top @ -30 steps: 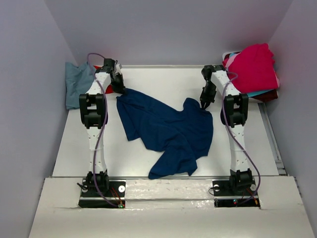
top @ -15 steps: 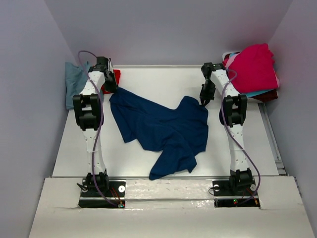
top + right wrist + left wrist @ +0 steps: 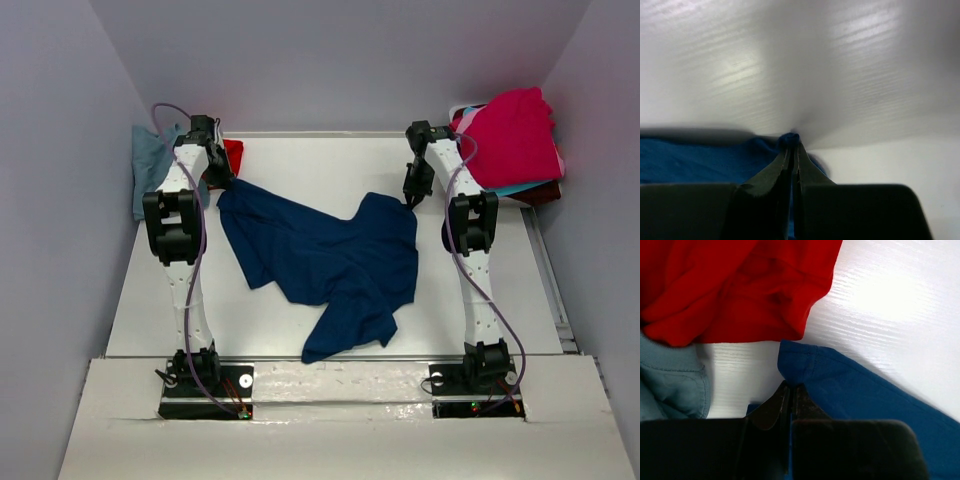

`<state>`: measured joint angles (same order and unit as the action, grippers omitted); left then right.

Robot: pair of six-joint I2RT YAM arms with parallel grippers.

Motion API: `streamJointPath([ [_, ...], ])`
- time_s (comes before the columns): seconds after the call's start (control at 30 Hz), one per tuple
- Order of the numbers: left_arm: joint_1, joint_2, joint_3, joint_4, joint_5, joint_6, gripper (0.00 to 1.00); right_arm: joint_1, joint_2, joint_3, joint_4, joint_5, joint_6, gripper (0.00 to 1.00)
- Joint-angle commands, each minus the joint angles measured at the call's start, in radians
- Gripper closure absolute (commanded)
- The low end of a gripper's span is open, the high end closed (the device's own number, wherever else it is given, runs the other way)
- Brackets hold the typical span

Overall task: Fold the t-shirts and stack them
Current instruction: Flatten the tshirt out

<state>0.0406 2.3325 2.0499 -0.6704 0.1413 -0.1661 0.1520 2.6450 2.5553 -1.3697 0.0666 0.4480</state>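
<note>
My left gripper will next draw the navy t-shirt's corner outward to the bare tabletop (image 3: pixel 255 154) (image 3: pixel 852 285) beside the red t-shirt and release it, as the navy t-shirt trails to the tabletop's near edge.
A navy t-shirt (image 3: pixel 330 260) lies crumpled and spread across the middle of the white table (image 3: pixel 330 160). My left gripper (image 3: pixel 222 182) is shut on its far-left corner, and the left wrist view shows that navy cloth (image 3: pixel 850 385) pinched between the fingertips (image 3: pixel 790 386). My right gripper (image 3: pixel 408 200) is shut on the shirt's far-right corner, a small navy fold (image 3: pixel 790 137) bunched at the tips (image 3: pixel 792 145). Between the two grips the cloth hangs slack toward the near edge.
A red t-shirt (image 3: pixel 232 155) (image 3: pixel 735 285) and a blue-grey one (image 3: pixel 152 165) (image 3: pixel 670 380) lie at the far left behind my left arm. A pile of magenta, turquoise and maroon shirts (image 3: pixel 512 140) sits at the far right. Grey walls close in on three sides.
My right gripper has pulled its navy corner away from me, the left one outward to the left. The shirt has stretched hardly any wider and shifted only slightly to the left.
</note>
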Motion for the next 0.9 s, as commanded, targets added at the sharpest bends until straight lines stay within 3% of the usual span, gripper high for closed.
streamJointPath([
  [0.0,-0.005,-0.091,0.010,0.018,-0.020,-0.003,0.94,-0.009,0.006,0.023,0.161,0.062,-0.017,0.93],
  [0.33,-0.067,-0.067,0.088,0.015,-0.034,0.007,0.94,-0.009,-0.046,0.033,0.211,0.090,-0.025,0.93],
  [0.47,-0.094,-0.085,0.093,0.035,-0.077,0.016,0.94,-0.009,-0.129,-0.042,0.302,0.101,-0.022,0.93],
  [0.87,-0.114,-0.150,0.112,0.115,-0.184,0.022,0.94,-0.009,-0.260,-0.026,0.380,0.196,-0.034,0.93],
])
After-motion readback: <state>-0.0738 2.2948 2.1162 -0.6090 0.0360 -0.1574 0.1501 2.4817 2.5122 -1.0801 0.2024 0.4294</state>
